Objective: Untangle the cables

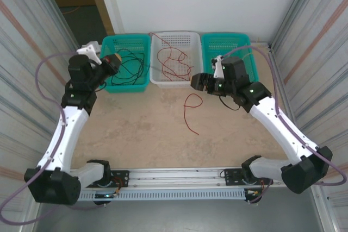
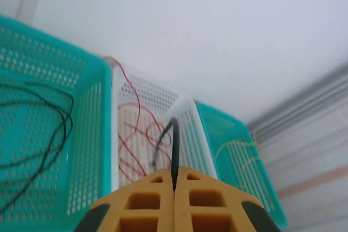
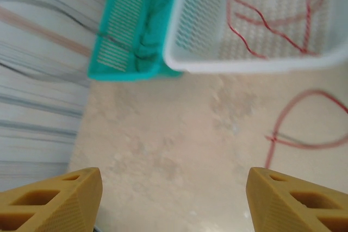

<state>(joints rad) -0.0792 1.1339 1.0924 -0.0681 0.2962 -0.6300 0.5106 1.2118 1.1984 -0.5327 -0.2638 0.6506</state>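
Note:
I need to lower my left gripper slightly outward over the basket next and let go of the black cable, because the other black cables lie below in the teal basket [image 1: 128, 69] [image 2: 46, 126].
My left gripper [image 1: 113, 61] hangs over the left teal basket [image 1: 128, 87], shut on a black cable [image 2: 175, 145] that rises from between its yellow fingers [image 2: 152, 199]. More black cables [image 1: 130, 68] lie in that basket. Red cables [image 1: 171, 58] are looped in the white basket [image 1: 173, 82]. A pale yellow cable [image 2: 239, 148] lies in the right teal basket [image 1: 231, 39]. One red cable [image 1: 185, 110] lies loose on the table in front of the white basket. My right gripper [image 1: 197, 81] hovers by the white basket's front right corner, open and empty [image 3: 174, 188], with the loose red cable [image 3: 304, 118] ahead to its right.
The three baskets stand side by side against the back wall. Corrugated metal walls [image 1: 32, 52] close in both sides. The tabletop [image 1: 141, 134] is bare between the loose red cable and the arm bases. Lilac arm cables [image 1: 46, 61] arc beside each arm.

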